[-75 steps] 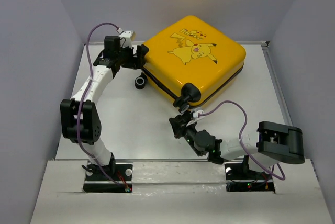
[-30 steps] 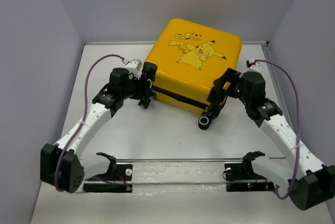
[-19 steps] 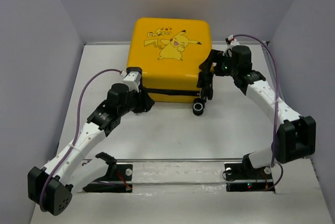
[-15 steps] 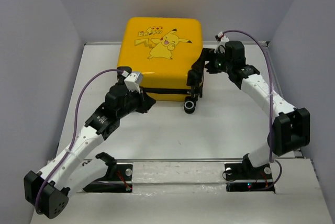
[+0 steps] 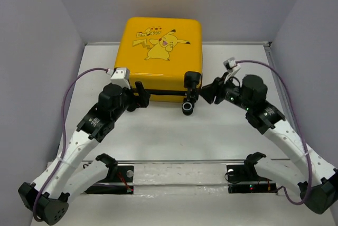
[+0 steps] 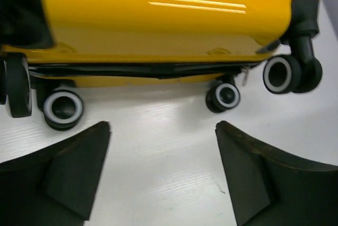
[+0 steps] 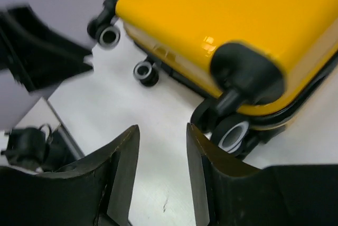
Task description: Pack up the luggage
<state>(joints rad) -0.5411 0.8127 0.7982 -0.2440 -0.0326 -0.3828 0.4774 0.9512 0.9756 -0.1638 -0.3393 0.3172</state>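
Note:
The left gripper shifts to the left in the overhead view next, then onto the luggage's near-corner twin wheel, because its open fingers span only bare table.
The luggage (image 5: 161,52) is a yellow hard-shell suitcase with a Pikachu cartoon, lying flat and zipped shut at the back of the table, wheels toward me. My left gripper (image 5: 141,95) sits just off its front left corner. In the left wrist view it (image 6: 162,131) is open with only bare table between the fingers, facing the suitcase's wheeled edge (image 6: 158,20). My right gripper (image 5: 203,93) hovers by the front right wheel (image 5: 188,109). In the right wrist view its jaws (image 7: 161,131) stand partly apart and empty, the wheel (image 7: 232,133) just to the right of them.
The white table (image 5: 174,136) is walled by grey panels on the left, right and back. A metal rail (image 5: 174,170) with both arm bases runs along the near edge. The left arm's gripper (image 7: 37,52) shows in the right wrist view.
The suitcase was turned square and pushed to the left. The left gripper backed off its front edge and opened wide. The right arm swung from the front to the suitcase's right side, then back to the front right wheel, jaws closing.

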